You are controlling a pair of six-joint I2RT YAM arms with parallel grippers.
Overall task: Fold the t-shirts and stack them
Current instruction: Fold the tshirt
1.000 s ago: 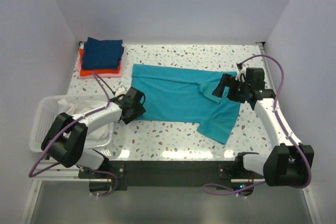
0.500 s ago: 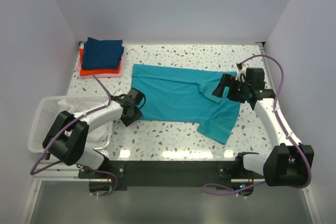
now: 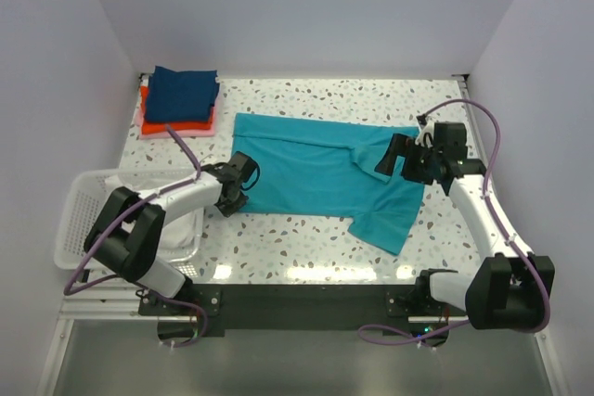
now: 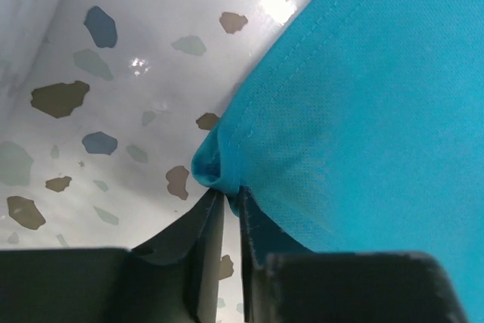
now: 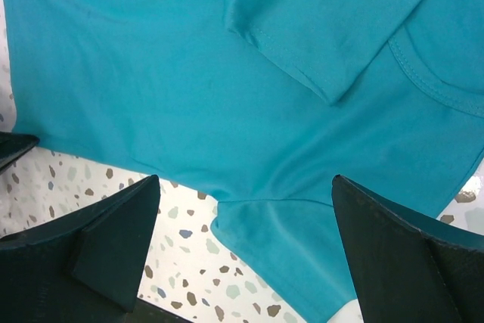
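The near sleeve's hem (image 3: pixel 381 245) (image 5: pixel 289 284) is still spread out, below and back from the right gripper, so the right gripper should bring its open fingers back and down onto it.
A teal t-shirt (image 3: pixel 316 172) lies spread on the speckled table, its right sleeve folded inward (image 5: pixel 318 28). At the shirt's near-left hem corner, my left gripper (image 3: pixel 243 194) has its fingers almost together. A small bunched fold of teal hem (image 4: pixel 212 166) is pinched at the tips of the left gripper (image 4: pixel 231 196). My right gripper (image 3: pixel 394 157) hovers over the shirt's right side, and the right wrist view shows it (image 5: pixel 246 183) wide open with cloth (image 5: pixel 189 73) and tabletop below. At the far left stands a stack of folded t-shirts: navy (image 3: pixel 183 92) on orange-red (image 3: pixel 176 125) on pink (image 3: pixel 148 132).
A white slatted basket (image 3: pixel 72 220) with white cloth inside stands at the near left, beside the left arm. Bare speckled tabletop (image 3: pixel 297 238) shows in front of the shirt. Walls close in the table on three sides.
My left gripper has slid forward onto the shirt's near-left corner and closed on the hem. The right arm and the shirt's body have stayed put.
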